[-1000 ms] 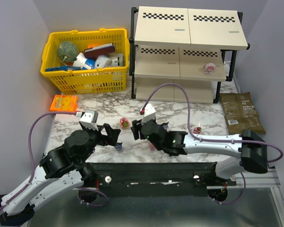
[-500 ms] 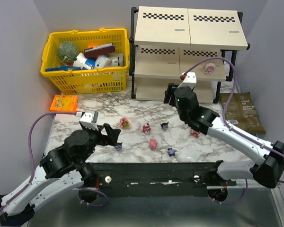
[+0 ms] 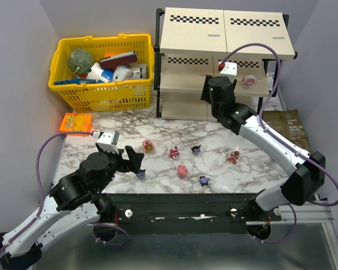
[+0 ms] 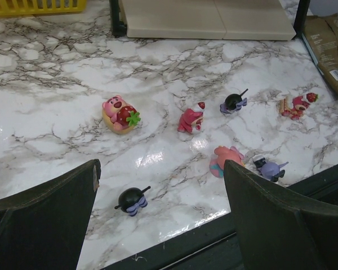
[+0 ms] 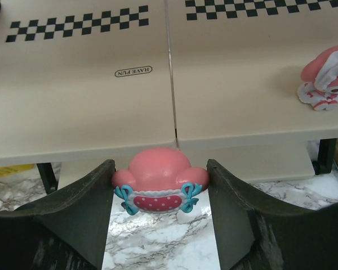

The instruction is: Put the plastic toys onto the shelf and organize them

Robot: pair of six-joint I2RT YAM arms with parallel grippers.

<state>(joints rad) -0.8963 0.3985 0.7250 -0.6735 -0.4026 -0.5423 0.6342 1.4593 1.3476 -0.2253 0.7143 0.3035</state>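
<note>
The pink toy (image 5: pixel 159 179) should be released next at the middle board's seam (image 5: pixel 173 116), since that spot is bare. My right gripper will move outward and down to release it there.
My right gripper (image 3: pixel 207 90) is shut on a pink roundish toy (image 5: pixel 159 179) with blue bows, held at the front edge of the shelf's (image 3: pixel 186 80) middle board (image 5: pixel 90 101). A pink-and-white toy (image 3: pixel 249 82) stands on that board at the right and also shows in the right wrist view (image 5: pixel 325 77). My left gripper (image 3: pixel 136 162) is open and empty above a dark toy (image 4: pixel 132 200) with a purple bow. On the marble lie a strawberry toy (image 4: pixel 119 112), a red one (image 4: pixel 190 119), a dark one (image 4: pixel 233 102), a pink-and-white one (image 4: pixel 296 105), a pink one (image 4: pixel 225 158) and a purple one (image 4: pixel 268 167).
A yellow basket (image 3: pixel 101 73) full of larger items stands at the back left beside the shelf. An orange packet (image 3: pixel 76 122) lies at the left edge. A brown pouch (image 3: pixel 287 134) lies at the right of the shelf.
My right arm has swung from the middle of the table up to the shelf's middle tier with the pink toy in its jaws. The left arm has barely moved.
</note>
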